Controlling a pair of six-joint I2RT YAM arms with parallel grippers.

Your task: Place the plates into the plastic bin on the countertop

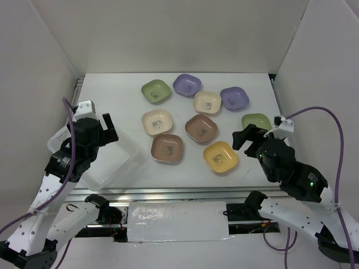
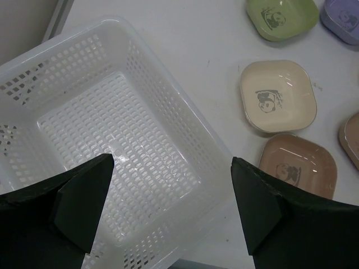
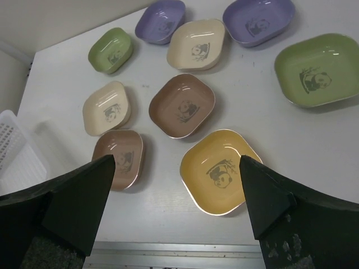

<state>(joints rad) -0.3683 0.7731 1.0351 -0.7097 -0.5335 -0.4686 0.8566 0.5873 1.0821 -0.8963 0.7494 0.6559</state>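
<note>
My right gripper lowers toward the left in the top view onto the farther brown plate's edge (image 1: 213, 134) (image 3: 203, 119) facing it next, since empty counter borders that edge.
Several plates lie on the white countertop (image 1: 112, 95): green (image 1: 155, 91), purple (image 1: 187, 84), cream (image 1: 207, 102), purple (image 1: 234, 98), green (image 1: 256, 121), cream (image 1: 157, 121), brown (image 1: 201, 128), brown (image 1: 166, 148) and yellow (image 1: 220, 156). The translucent plastic bin (image 1: 119, 165) sits empty at the front left, turned at an angle. My left gripper (image 1: 108, 130) hovers open over the bin's (image 2: 168, 95) right part, holding nothing. My right gripper (image 1: 244, 138) is open and empty above the yellow plate (image 3: 219, 171), near the front-right green plate (image 3: 317, 70).
White upright walls (image 1: 33, 67) close in the left, back and right. A metal rail (image 1: 185, 193) runs along the front edge. The bin's corner (image 3: 14, 151) shows at the left of the right wrist view.
</note>
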